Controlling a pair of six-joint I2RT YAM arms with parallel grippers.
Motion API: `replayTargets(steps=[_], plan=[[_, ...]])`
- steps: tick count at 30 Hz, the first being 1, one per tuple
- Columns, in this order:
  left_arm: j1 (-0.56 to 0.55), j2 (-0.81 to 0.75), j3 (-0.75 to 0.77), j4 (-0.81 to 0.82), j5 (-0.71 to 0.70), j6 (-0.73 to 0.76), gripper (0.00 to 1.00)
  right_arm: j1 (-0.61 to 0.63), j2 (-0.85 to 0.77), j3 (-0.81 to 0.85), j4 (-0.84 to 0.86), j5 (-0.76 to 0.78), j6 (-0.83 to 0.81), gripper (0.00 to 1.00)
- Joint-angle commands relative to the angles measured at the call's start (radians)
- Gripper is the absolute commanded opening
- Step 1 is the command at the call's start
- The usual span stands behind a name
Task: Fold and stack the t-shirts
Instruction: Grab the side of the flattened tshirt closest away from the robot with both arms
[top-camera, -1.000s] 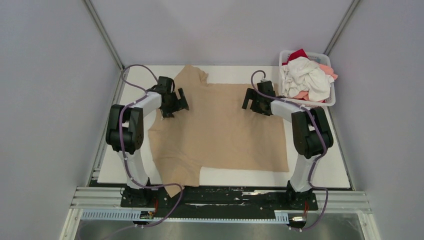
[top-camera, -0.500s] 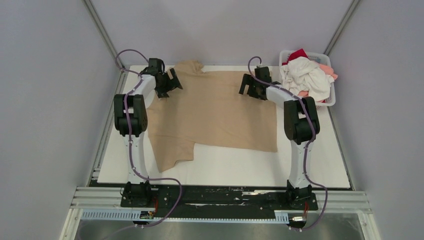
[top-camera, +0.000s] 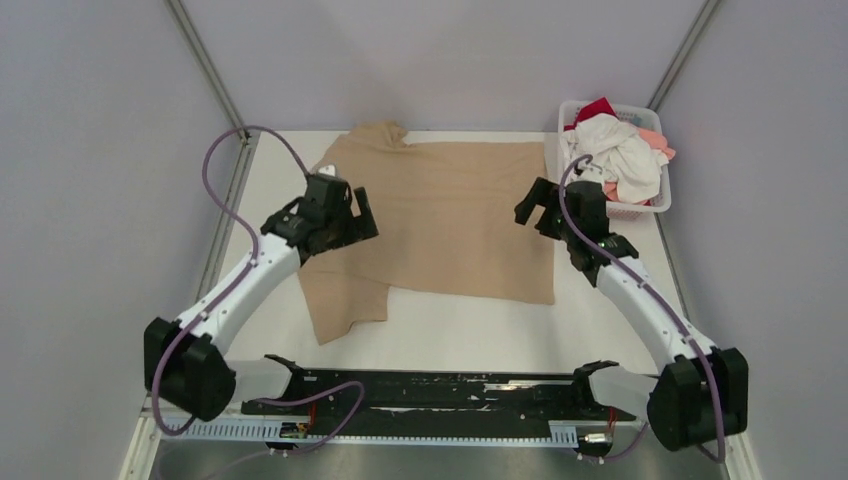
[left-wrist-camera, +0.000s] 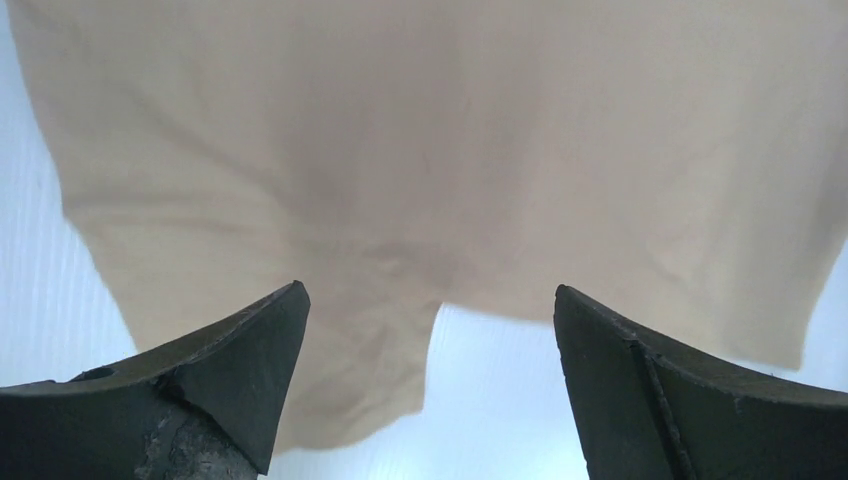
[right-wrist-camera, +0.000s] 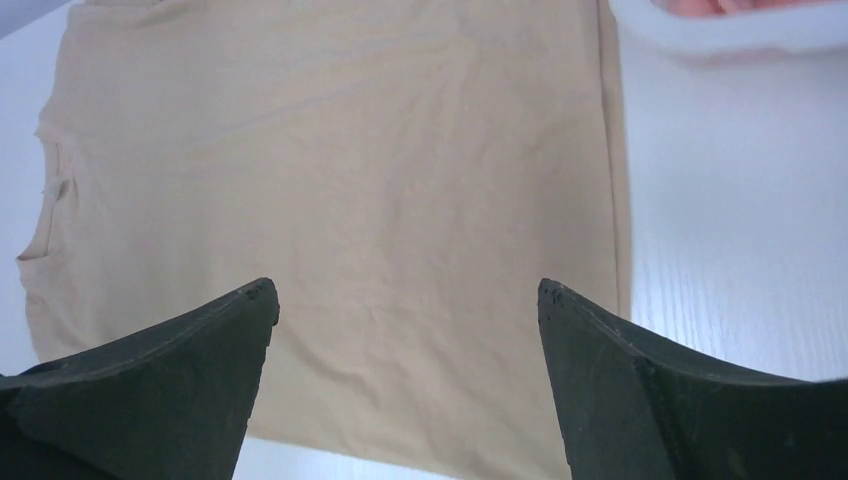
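The left gripper moves back and down onto the tip of the near sleeve, which trails from the tan t-shirt (top-camera: 440, 215) toward my base, next.
The tan t-shirt (top-camera: 440, 215) lies spread flat on the white table (top-camera: 480, 330), one sleeve (top-camera: 345, 310) trailing toward the near left. My left gripper (top-camera: 360, 215) hovers open over its left side. In the left wrist view the shirt (left-wrist-camera: 430, 150) shows beyond my open left gripper (left-wrist-camera: 428, 290), nothing between the fingers. My right gripper (top-camera: 530, 205) hangs open above the shirt's right edge. The right wrist view shows the tee (right-wrist-camera: 330, 170) under that empty gripper (right-wrist-camera: 406, 283). White (top-camera: 612, 155), pink (top-camera: 655, 140) and red (top-camera: 597, 108) t-shirts are heaped in the basket.
A white plastic basket (top-camera: 652, 205) stands at the table's far right corner, just right of my right gripper; its rim (right-wrist-camera: 720, 30) shows in the right wrist view. Grey walls close in the table on three sides. Bare table lies in front of the tee.
The tan tee slid toward the far edge and flattened out, then stayed put. Both arms have since pulled back from its far edge toward the near side, open and empty.
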Motion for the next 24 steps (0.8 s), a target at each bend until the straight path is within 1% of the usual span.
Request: replayTargets(steps=[1,2,3,6,7,10,11,12,13,14,19,21,24], plan=[[-0.079,-0.174,-0.276,-0.201,-0.199,-0.167,1.00,-0.006,-0.167,-0.146,-0.002,0.014,0.094,1.00],[-0.092,-0.239,-0.310,-0.240,-0.202,-0.212,1.00,-0.007,-0.206,-0.168,-0.002,0.018,0.096,1.00],[-0.098,-0.269,-0.383,-0.251,-0.181,-0.244,1.00,-0.007,-0.245,-0.194,-0.002,0.027,0.107,1.00],[-0.120,-0.410,-0.503,-0.277,-0.134,-0.325,1.00,-0.006,-0.280,-0.227,-0.002,0.055,0.129,1.00],[-0.123,-0.435,-0.542,-0.281,-0.125,-0.361,1.00,-0.007,-0.277,-0.233,-0.002,0.056,0.129,1.00],[-0.127,-0.528,-0.590,-0.293,-0.143,-0.407,0.99,-0.007,-0.240,-0.235,-0.006,0.036,0.123,1.00],[-0.127,-0.537,-0.602,-0.289,-0.143,-0.414,0.97,-0.007,-0.222,-0.231,-0.010,0.029,0.120,1.00],[-0.127,-0.544,-0.604,-0.287,-0.138,-0.414,0.93,-0.006,-0.206,-0.224,-0.015,0.023,0.116,1.00],[-0.127,-0.541,-0.610,-0.276,-0.133,-0.412,0.91,-0.007,-0.191,-0.217,-0.022,0.020,0.112,1.00],[-0.127,-0.527,-0.613,-0.269,-0.119,-0.412,0.86,-0.006,-0.176,-0.211,-0.031,0.022,0.111,1.00],[-0.126,-0.413,-0.636,-0.221,-0.077,-0.409,0.75,-0.007,-0.143,-0.198,-0.065,0.049,0.109,1.00],[-0.126,-0.359,-0.637,-0.217,-0.083,-0.421,0.72,-0.006,-0.146,-0.202,-0.070,0.062,0.111,1.00],[-0.127,-0.296,-0.652,-0.161,-0.081,-0.424,0.72,-0.007,-0.155,-0.205,-0.081,0.072,0.112,1.00]])
